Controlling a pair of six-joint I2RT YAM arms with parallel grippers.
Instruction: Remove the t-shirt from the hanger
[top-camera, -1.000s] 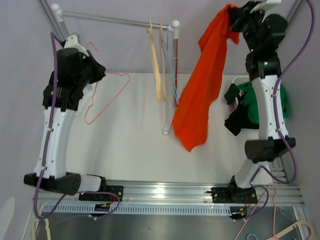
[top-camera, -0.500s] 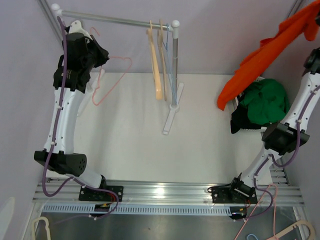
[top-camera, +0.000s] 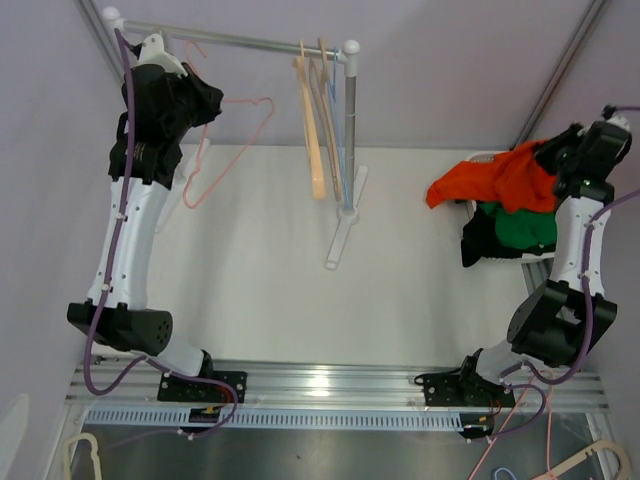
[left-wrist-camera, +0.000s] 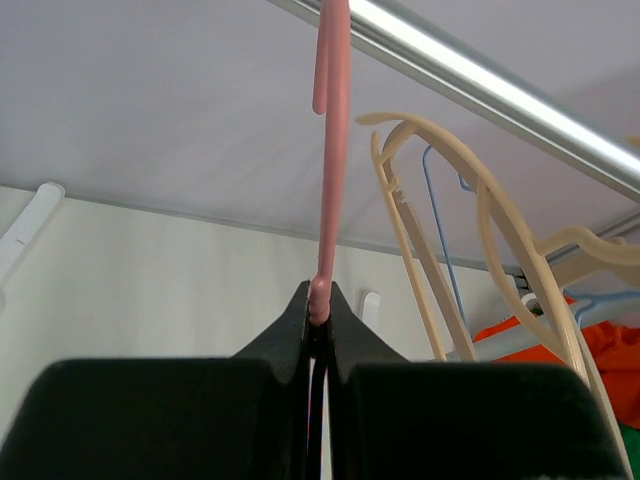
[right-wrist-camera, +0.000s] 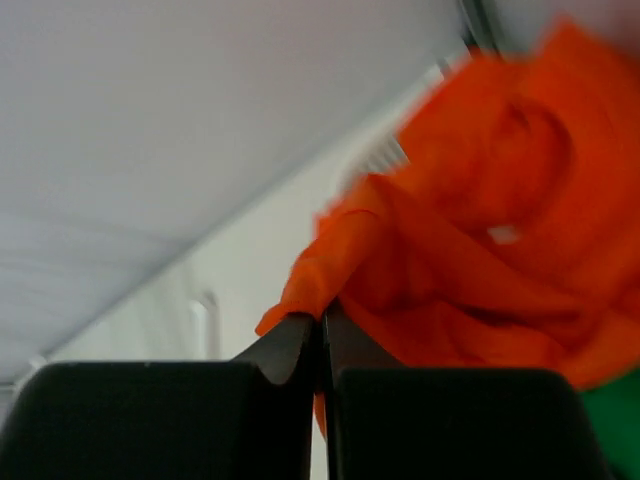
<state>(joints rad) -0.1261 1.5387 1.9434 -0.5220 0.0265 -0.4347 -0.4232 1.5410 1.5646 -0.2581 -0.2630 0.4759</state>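
My left gripper rises next and moves toward the cream hangers, as the pink hanger is bare. It then lowers the pink hanger's hook onto the bar beside them and releases it.
The orange t-shirt lies crumpled on top of a pile of clothes at the right of the table. My right gripper is shut on a fold of it; the right wrist view shows the orange cloth pinched between the jaws. My left gripper is shut on the neck of a bare pink hanger and holds it up by the rail's left end. In the left wrist view the pink hook rises from my closed jaws up to the metal rail.
A metal clothes rail on a white post stands at the back, with cream hangers and a blue one hanging near the post. A green garment and a dark one lie under the orange shirt.
My right arm swung the orange t-shirt from high above the table over to the right and lowered it onto the clothes pile. My left arm raised the pink hanger to the rail.
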